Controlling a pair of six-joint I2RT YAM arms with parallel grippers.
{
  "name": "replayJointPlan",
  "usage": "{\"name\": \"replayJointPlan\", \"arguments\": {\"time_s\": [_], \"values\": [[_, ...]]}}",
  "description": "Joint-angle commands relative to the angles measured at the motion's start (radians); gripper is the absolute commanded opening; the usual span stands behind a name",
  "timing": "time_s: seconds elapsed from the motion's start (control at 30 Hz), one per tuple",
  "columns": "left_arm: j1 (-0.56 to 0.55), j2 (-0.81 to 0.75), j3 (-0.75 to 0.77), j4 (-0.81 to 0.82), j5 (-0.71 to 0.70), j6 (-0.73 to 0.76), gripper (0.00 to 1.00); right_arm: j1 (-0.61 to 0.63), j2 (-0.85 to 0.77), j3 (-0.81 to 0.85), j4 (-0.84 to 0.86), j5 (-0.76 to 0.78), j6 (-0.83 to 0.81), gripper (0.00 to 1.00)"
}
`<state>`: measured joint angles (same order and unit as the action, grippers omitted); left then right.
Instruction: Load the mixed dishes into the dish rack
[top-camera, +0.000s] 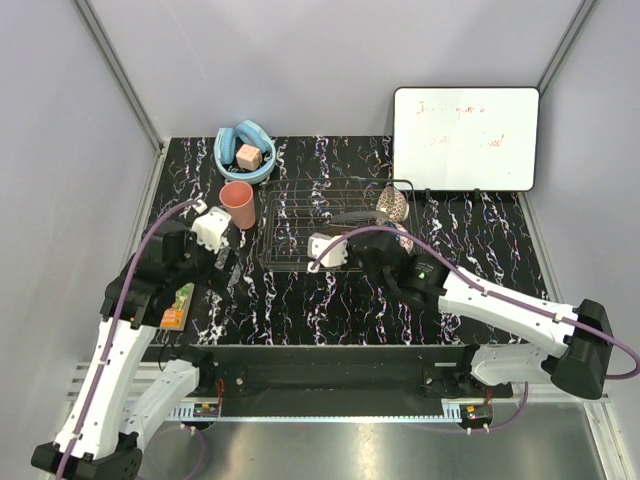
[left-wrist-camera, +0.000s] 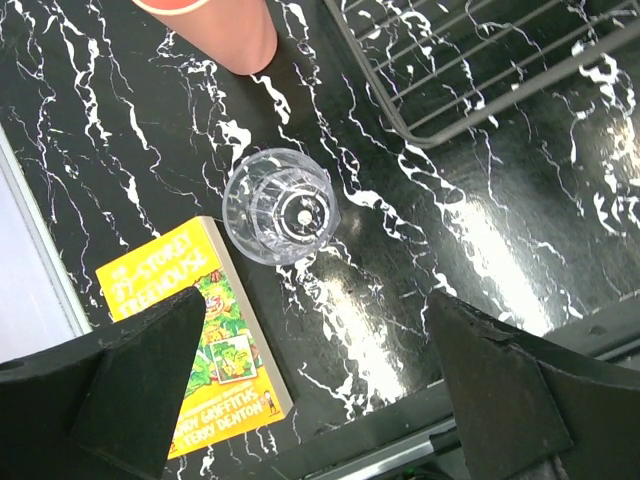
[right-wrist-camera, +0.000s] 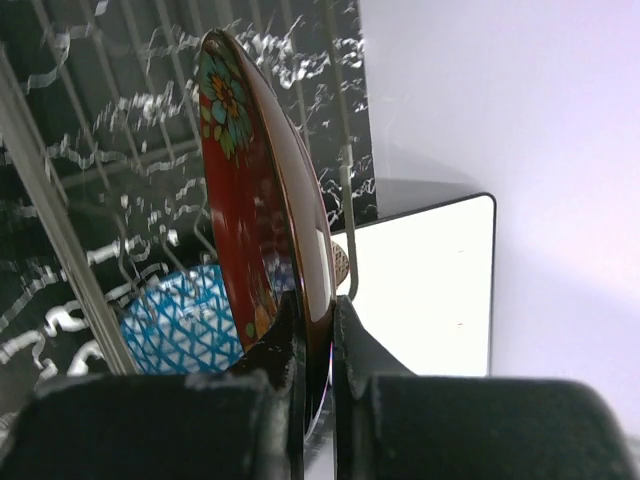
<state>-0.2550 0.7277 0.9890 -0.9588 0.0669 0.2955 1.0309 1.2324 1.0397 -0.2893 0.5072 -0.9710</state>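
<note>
The red floral bowl hangs on edge above the rack's wires, so my right gripper should lower next until it settles among them, then release the bowl's rim.
My right gripper (right-wrist-camera: 315, 320) is shut on the rim of the red floral bowl (right-wrist-camera: 255, 190), holding it on edge over the silver wire dish rack (top-camera: 300, 215). A blue patterned bowl (right-wrist-camera: 185, 320) lies in the rack behind it. A pale speckled bowl (top-camera: 393, 203) stands at the rack's far right. My left gripper (left-wrist-camera: 320, 385) is open and empty above the clear glass tumbler (left-wrist-camera: 280, 205), which stands upright left of the rack corner (left-wrist-camera: 430, 130). The salmon-pink cup (top-camera: 238, 203) stands just beyond the tumbler. The clear glass bowl does not show.
A yellow book (left-wrist-camera: 205, 345) lies on the black marbled table by the left edge, next to the tumbler. A pair of light-blue headphones with a wooden block (top-camera: 246, 152) sits at the back left. A white whiteboard (top-camera: 465, 138) leans at the back right.
</note>
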Motion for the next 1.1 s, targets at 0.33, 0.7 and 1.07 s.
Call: {"name": "replayJointPlan", "arguments": {"time_s": [0.33,0.7,1.07], "values": [[0.031,0.116,0.132,0.147,-0.022,-0.078,0.99,-0.051,-0.077,-0.102,0.073,-0.042,-0.201,0.00],[0.031,0.214,0.221,0.180,-0.032,-0.119,0.99,-0.121,0.021,-0.113,0.156,-0.119,-0.184,0.00],[0.031,0.179,0.169,0.213,-0.044,-0.101,0.99,-0.157,0.102,-0.113,0.185,-0.148,-0.160,0.00]]}}
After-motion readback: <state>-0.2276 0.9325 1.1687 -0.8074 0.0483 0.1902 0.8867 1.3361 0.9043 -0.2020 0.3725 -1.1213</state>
